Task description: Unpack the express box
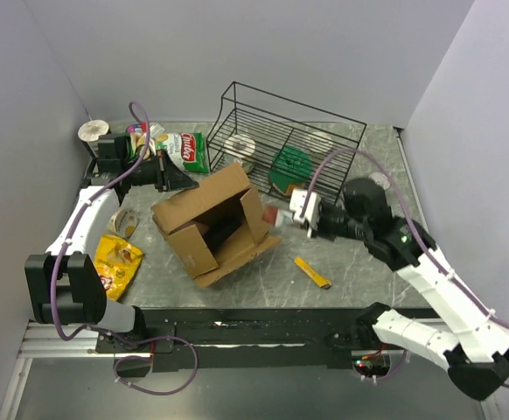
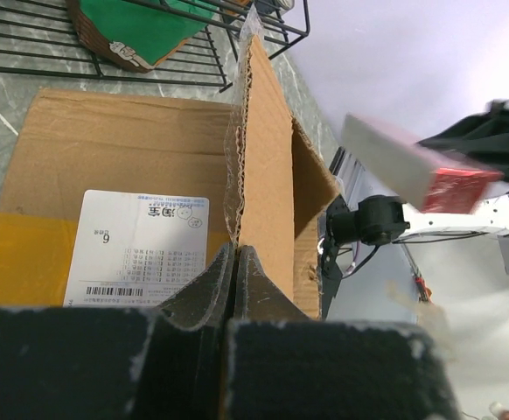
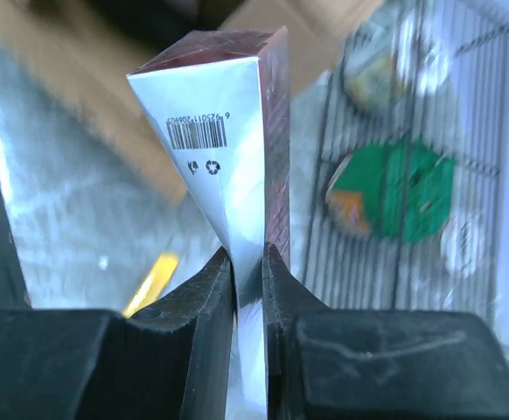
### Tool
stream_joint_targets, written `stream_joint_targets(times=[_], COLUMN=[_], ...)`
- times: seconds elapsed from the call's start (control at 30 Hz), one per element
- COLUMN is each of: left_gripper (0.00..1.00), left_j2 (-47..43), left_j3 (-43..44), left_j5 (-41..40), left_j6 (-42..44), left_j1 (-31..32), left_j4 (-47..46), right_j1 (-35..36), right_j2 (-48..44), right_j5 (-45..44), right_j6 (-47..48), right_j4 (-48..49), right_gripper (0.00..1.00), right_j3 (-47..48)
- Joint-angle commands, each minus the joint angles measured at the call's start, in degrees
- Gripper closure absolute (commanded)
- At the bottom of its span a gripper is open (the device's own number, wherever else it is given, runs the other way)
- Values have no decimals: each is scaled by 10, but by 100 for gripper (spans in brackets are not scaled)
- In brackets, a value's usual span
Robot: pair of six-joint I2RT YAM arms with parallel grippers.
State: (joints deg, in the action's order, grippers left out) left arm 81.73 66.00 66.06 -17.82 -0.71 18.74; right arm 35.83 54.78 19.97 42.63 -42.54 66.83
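Observation:
My right gripper will next lower the carton and release it on the clear tabletop below, between the basket and yellow stick.
The brown cardboard express box (image 1: 204,219) lies open in the middle of the table, with a dark item (image 1: 220,233) inside. My left gripper (image 1: 179,178) is shut on the edge of its back flap; in the left wrist view the jaws (image 2: 235,252) pinch the corrugated flap (image 2: 268,166) next to the white label (image 2: 136,247). My right gripper (image 1: 295,213) is shut on a small silver and red carton (image 1: 274,216), held above the table just right of the box. The carton (image 3: 228,131) shows between the jaws (image 3: 247,262) and also in the left wrist view (image 2: 412,166).
A black wire basket (image 1: 289,140) at the back right holds a green packet (image 1: 289,164) and round lids. A green chip bag (image 1: 189,150), a yellow snack bag (image 1: 116,262) and small items lie left. A yellow stick (image 1: 311,272) lies front right.

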Motion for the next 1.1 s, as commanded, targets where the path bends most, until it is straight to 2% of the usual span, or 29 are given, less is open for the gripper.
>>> stream_joint_targets(times=[0.0,0.03,0.13,0.27,0.33,0.37,0.4,0.5,0.57,0.6,0.67,0.73,0.83,0.93,1.07], left_gripper=[99,99,99,99,99,99,99,99,99,99,99,99,99,99,99], left_j2=[-8,-7,-3,7,7,7,7,4,1,0,-3,-5,-5,-2,5], left_j3=[-10,-10,-10,4,6,6,6,3,-2,-3,-8,-12,-22,-21,-19], left_j5=[-33,-33,-29,-13,-14,-14,-15,-11,-9,-9,-9,-7,-6,3,28], left_j6=[31,31,32,17,17,16,16,18,25,29,31,29,25,20,-6], left_j1=[0,0,1,2,2,3,2,3,3,3,3,3,19,19,19], left_j4=[10,10,12,5,3,2,2,3,10,15,16,11,6,6,-14], right_j1=[-16,-18,-21,-21,-23,-23,-23,-23,-23,-24,-18,-10,14,72,143], right_j2=[-49,-56,-58,14,24,23,21,24,26,28,39,84,123,146,155], right_j5=[-37,-56,-96,-139,-151,-165,-174,-199,-195,-159,-130,-101,-56,-21,32], right_j6=[39,45,36,-42,-41,-27,-19,-21,-39,-47,-69,-105,-108,-42,65], right_j4=[-11,-2,41,47,61,84,91,99,91,77,70,50,62,86,134], right_gripper=[97,97,97,95,89,84,67,43,38,35,34,35,38,42,48], right_j3=[-107,-154,-215,-194,-202,-211,-225,-225,-189,-148,-100,-10,71,97,48])
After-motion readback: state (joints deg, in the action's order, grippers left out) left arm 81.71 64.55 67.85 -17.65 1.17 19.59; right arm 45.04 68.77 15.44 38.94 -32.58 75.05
